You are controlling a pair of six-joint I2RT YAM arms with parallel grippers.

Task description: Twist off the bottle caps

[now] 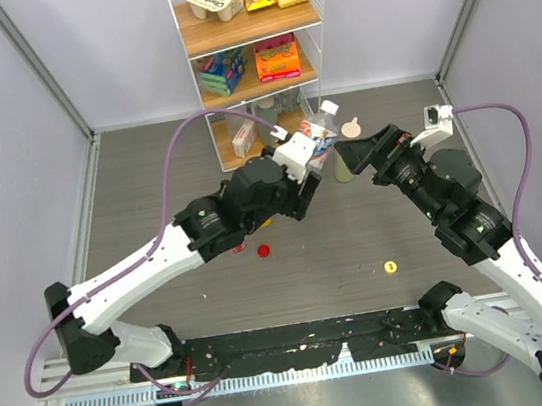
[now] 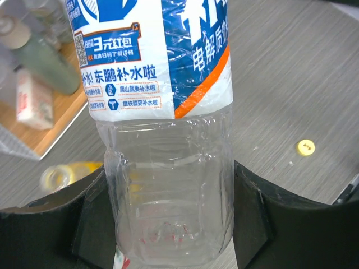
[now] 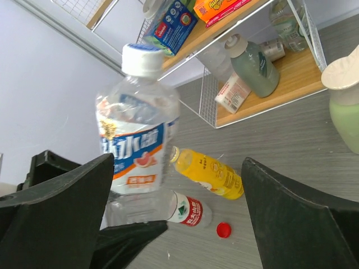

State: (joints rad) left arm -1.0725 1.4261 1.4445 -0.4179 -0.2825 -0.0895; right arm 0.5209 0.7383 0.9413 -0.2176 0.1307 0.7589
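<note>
The body of the bottle is held, so my right gripper will next move its open fingers to the left in the top view, around the white cap (image 1: 329,107) (image 3: 143,59).
My left gripper (image 1: 305,176) (image 2: 174,224) is shut on the lower body of the clear bottle with the blue-white label (image 1: 318,142) (image 2: 168,140) (image 3: 137,145), holding it tilted above the table. Its white cap (image 1: 329,107) (image 3: 143,59) sits on the neck. To the bottle's right, my right gripper (image 1: 360,155) (image 3: 176,218) stands open, apart from it, with nothing between the fingers. Lying on the table are the yellow juice bottle (image 3: 208,172) (image 2: 67,174), its mouth uncapped, and the red-label bottle (image 3: 189,209). The red cap (image 1: 264,250) (image 3: 223,230) and the yellow cap (image 1: 390,267) (image 2: 305,147) lie loose.
The pale green bottle with its cream top (image 3: 345,106) (image 1: 344,169) stands right beside my right gripper. A wire rack (image 1: 246,25) with boxes and bottles stands at the back, its bottom shelf (image 3: 280,89) close behind the held bottle. Grey walls close in both sides.
</note>
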